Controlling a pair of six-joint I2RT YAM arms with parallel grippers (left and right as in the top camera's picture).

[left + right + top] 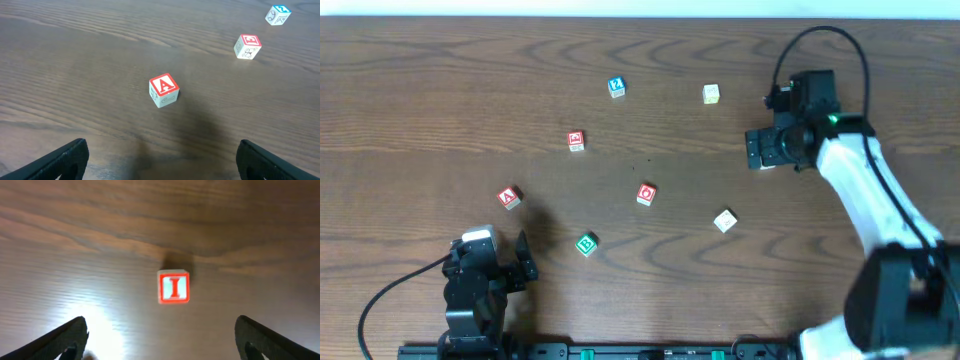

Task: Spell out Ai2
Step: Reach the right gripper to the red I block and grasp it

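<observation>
My right gripper is to go down onto the red I cube (174, 287) next, until its fingers are on either side of the cube and can close.
The red A cube (509, 197) lies at the left of the table, just ahead of my left gripper (520, 258). In the left wrist view the A cube (163, 90) sits well beyond the open, empty fingers (162, 160). The blue 2 cube (616, 87) lies at the far middle and also shows in the left wrist view (277, 14). The red I cube (173, 287) lies on the wood ahead of my right gripper (162, 337), which is open and empty. I cannot pick the I cube out in the overhead view. The right gripper (752, 150) hangs at the far right.
A red-faced cube (576, 140) lies near the 2 cube and also shows in the left wrist view (247, 46). The red O cube (646, 194), the green B cube (586, 244), a white cube (724, 220) and a yellowish cube (711, 94) are scattered mid-table.
</observation>
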